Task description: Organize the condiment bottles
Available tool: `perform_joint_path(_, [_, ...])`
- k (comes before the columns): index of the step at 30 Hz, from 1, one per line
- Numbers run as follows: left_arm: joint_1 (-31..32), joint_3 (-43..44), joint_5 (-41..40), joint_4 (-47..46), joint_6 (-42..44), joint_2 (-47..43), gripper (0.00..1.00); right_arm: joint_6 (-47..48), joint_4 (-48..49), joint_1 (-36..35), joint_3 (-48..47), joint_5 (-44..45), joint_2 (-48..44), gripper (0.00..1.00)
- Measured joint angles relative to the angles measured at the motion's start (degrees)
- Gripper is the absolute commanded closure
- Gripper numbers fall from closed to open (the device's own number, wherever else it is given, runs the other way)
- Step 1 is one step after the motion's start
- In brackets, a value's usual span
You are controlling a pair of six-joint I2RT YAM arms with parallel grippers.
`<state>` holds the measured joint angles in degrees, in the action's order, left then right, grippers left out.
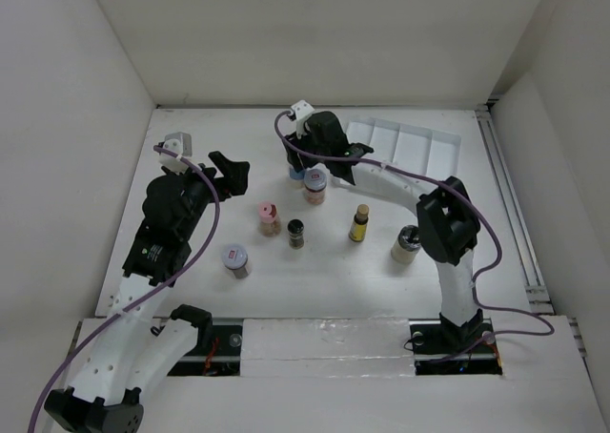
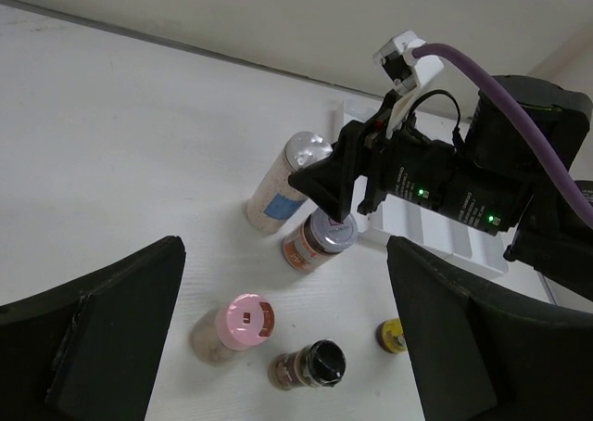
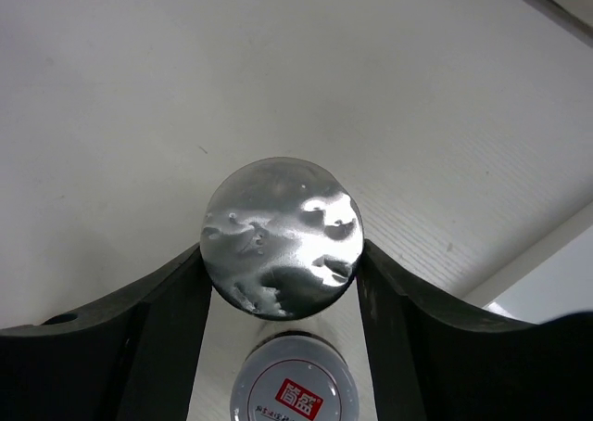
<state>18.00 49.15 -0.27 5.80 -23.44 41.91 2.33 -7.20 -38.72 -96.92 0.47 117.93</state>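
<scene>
The silver-capped jar goes up and outward over the white tray in my right gripper next, then down into the far end of the tray's closest section, which shows empty.
My right gripper (image 1: 298, 163) is shut on a silver-capped jar with a blue label (image 2: 295, 166); in the right wrist view its cap (image 3: 281, 236) sits between both fingers (image 3: 176, 310), touching them. A jar with a red-labelled cap (image 1: 315, 183) stands right beside it. On the table stand a pink-capped jar (image 1: 268, 214), a black-capped jar (image 1: 296, 232), a slim yellow bottle (image 1: 359, 222) and two silver-capped jars (image 1: 234, 258) (image 1: 407, 242). My left gripper (image 1: 232, 169) is open and empty, held above the table left of the pink-capped jar (image 2: 243, 323).
A white divided tray (image 1: 410, 143) lies at the back right, just to the right of my right gripper. White walls enclose the table on the left, back and right. The right arm's forearm (image 1: 400, 187) stretches over the table between the tray and the yellow bottle.
</scene>
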Motion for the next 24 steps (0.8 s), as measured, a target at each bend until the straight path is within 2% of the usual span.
perform_joint_path(8, [0.0, 0.0, 0.1, 0.0, 0.0, 0.0, 0.13, -1.6, 4.7, 2.4, 0.0, -0.3, -2.9, 0.39])
perform_joint_path(15, [0.0, 0.0, 0.1, 0.0, 0.0, 0.0, 0.13, -3.8, 8.8, 12.6, 0.0, -1.0, -7.7, 0.39])
perform_joint_path(20, [0.0, 0.0, 0.1, -0.2, 0.0, 0.0, 0.13, -4.2, 9.2, 19.6, -0.1, 0.1, -7.2, 0.39])
perform_joint_path(24, [0.0, 0.0, 0.1, -0.4, 0.0, 0.0, 0.13, -4.3, 8.0, 21.7, -2.1, 0.3, -4.7, 0.39])
